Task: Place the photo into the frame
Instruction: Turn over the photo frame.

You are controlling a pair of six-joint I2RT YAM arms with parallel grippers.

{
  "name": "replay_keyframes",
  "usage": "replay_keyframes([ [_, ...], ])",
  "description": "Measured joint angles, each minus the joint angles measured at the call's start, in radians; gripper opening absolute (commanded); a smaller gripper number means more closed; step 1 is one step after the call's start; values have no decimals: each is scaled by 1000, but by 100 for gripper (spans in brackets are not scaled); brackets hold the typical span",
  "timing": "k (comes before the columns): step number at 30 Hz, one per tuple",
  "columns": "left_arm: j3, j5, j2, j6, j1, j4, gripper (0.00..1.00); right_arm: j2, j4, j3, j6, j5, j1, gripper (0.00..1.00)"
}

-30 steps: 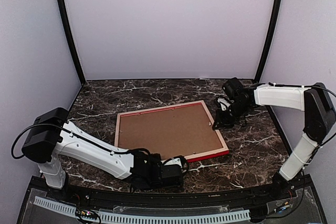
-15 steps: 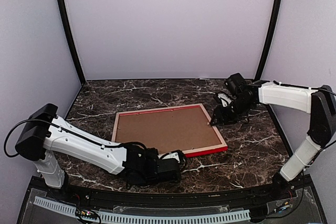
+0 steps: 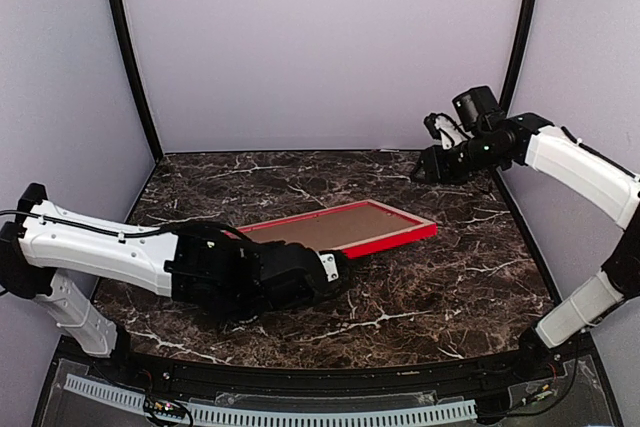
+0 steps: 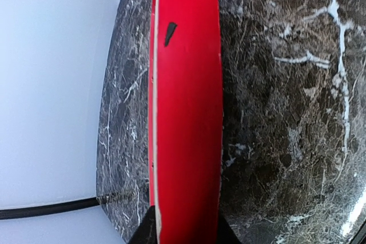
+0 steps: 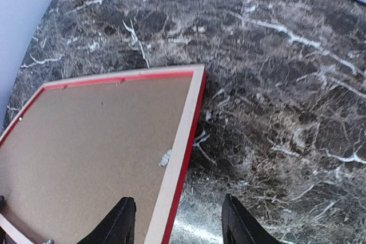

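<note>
The robot's left gripper needs to swing to the left in the top view next and turn the frame (image 3: pixel 345 226) front-up, then go down and release it, since the marble table is below.
The frame (image 3: pixel 345 226) is tilted, its near left part raised off the marble table. Its back faces up and is filled by a brown backing board (image 5: pixel 97 147). My left gripper (image 3: pixel 326 272) is shut on the frame's near edge. In the left wrist view the red front (image 4: pixel 186 112) runs straight away from between the fingers (image 4: pixel 143 234). My right gripper (image 3: pixel 430 162) is open and empty, raised above the table beyond the frame's right corner. In the right wrist view its fingers (image 5: pixel 120 221) straddle the frame's pale wood edge (image 5: pixel 184 132) from above. The photo is not in view.
The dark marble table (image 3: pixel 460 277) is ringed by pale walls with black corner posts (image 3: pixel 128 57). A small white speck (image 5: pixel 166 158) sits on the backing board near the frame's rail.
My left gripper has lifted the frame's near edge, tilting it from flat to steep. My right gripper has risen up and back, away from the frame's right corner.
</note>
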Motion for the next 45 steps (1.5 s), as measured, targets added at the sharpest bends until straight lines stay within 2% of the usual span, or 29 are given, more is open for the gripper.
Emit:
replay_keyframes([
  [5,132,127,-74,61,60,-64,0,-55,-11,94,-17,30,-9,53],
  [10,270,310,-107,79,159,-141,0,-83,-18,137,-32,56,-9,55],
  [18,475,559,-97,31,313,-264,0,-112,-18,166,-42,90,-21,56],
  [25,585,795,-49,-79,528,-293,0,-125,2,159,-41,89,-27,56],
  [33,521,1036,-79,-261,800,-229,0,-128,13,111,-40,81,-35,57],
  [40,253,1268,-129,-552,996,73,0,-128,33,84,-40,72,-43,57],
  [45,40,1396,-129,-773,1090,277,0,-128,44,58,-40,68,-43,57],
])
